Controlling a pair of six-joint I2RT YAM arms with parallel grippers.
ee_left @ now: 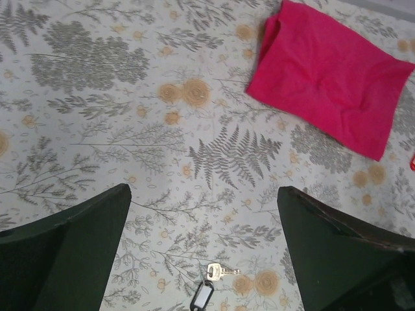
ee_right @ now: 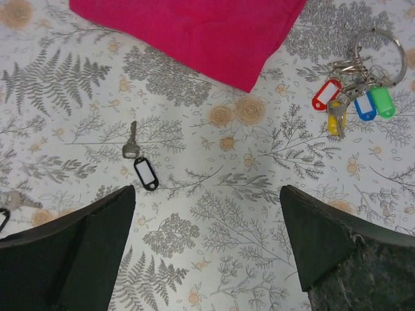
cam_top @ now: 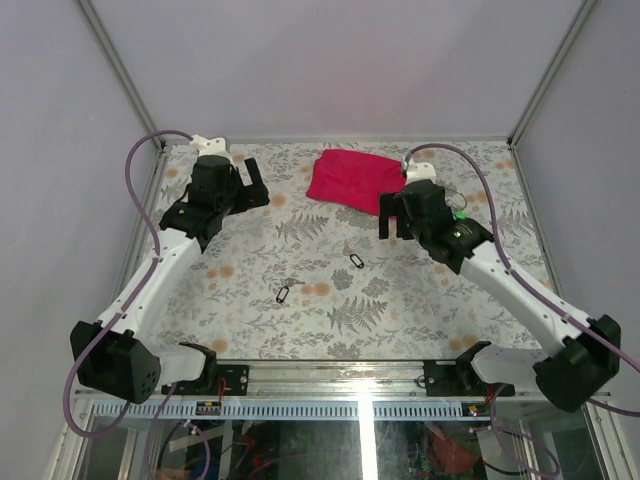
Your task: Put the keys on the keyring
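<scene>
Next, my right gripper moves across and down onto the keyring's tag-free cloth-side edge, since the keyring lies below the gripper, to its right in the top view.
Two loose keys with black tags lie on the patterned table: one (cam_top: 355,259) in the middle, one (cam_top: 284,292) nearer the front. The right wrist view shows the first key (ee_right: 139,163) ahead and left of my fingers, and another key (ee_right: 13,200) at the left edge. The keyring (ee_right: 382,40) lies at the upper right, carrying keys with red, blue, green and yellow tags (ee_right: 353,103). In the left wrist view one black-tagged key (ee_left: 209,284) lies low between my fingers. My left gripper (cam_top: 258,183) (ee_left: 204,191) and right gripper (cam_top: 388,218) (ee_right: 207,191) both hover open and hold nothing.
A red cloth (cam_top: 352,180) (ee_left: 327,74) (ee_right: 194,32) lies at the back centre between the two grippers. Grey walls with metal posts enclose the table on three sides. The arm bases and a rail (cam_top: 330,378) run along the near edge.
</scene>
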